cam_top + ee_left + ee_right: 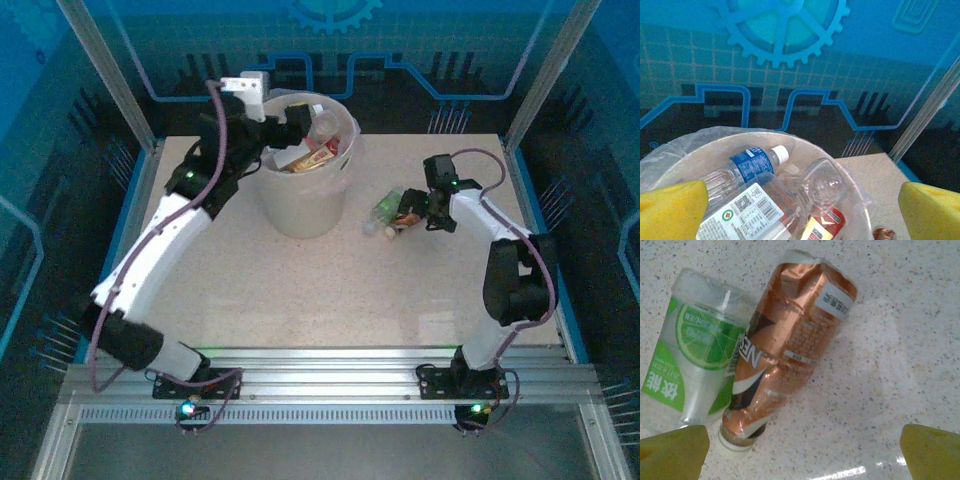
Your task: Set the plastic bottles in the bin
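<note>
My right gripper lowers and straddles the tapering capped half of the copper bottle next, since the bottle's body narrows there to fit between the open fingers.
The bin, a whitish bucket with a clear liner, stands at the back centre of the table and holds several plastic bottles. My left gripper hangs open over its mouth with nothing between the yellow fingers. Below it in the bin lie a blue-label bottle, a clear bottle and a white-label bottle. Right of the bin, a green-label bottle and a crushed copper-label bottle lie side by side. My right gripper is open just above the copper bottle and green bottle.
The speckled table is bare in front of the bin and towards the arm bases. Blue panel walls and metal frame posts close in the back and sides. The bin's liner bulges over its rim.
</note>
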Tool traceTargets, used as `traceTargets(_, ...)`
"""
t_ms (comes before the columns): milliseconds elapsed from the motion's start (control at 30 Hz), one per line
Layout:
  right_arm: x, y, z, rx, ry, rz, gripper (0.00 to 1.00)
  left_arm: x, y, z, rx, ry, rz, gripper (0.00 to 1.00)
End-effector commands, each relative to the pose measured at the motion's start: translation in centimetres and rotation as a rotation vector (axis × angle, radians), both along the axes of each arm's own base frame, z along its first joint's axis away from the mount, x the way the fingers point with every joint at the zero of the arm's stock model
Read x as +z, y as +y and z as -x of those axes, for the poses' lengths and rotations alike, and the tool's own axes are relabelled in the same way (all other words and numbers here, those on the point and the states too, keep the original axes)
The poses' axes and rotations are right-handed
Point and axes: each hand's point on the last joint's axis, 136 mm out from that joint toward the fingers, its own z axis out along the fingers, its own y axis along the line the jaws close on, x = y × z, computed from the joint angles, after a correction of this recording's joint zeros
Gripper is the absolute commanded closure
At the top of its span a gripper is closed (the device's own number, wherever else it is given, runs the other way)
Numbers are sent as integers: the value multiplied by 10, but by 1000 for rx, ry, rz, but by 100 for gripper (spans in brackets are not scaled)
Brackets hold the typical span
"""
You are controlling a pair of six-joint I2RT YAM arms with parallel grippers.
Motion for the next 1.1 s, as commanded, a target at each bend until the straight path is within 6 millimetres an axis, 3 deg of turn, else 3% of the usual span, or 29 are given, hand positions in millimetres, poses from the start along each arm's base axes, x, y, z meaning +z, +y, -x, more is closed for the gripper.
traceTargets(0,0,-1,-15,-28,-13,-39,2,-1,3,20,-18,-4,98,1)
traceTargets(233,-13,-3,-18,-35,17,-31,4,-16,22,58,-7,-16,203,1)
traceTargets(400,-26,-4,-19,-44,43,-39,7,-25,30,73,3,-21,250,1)
traceTargets(700,-42,-10,-24,-47,70,-41,10,-32,28,73,-6,-5,251,1)
traceTargets(1067,-62,-23,-16,-64,132,-31,14,-40,25,69,-11,19,258,1)
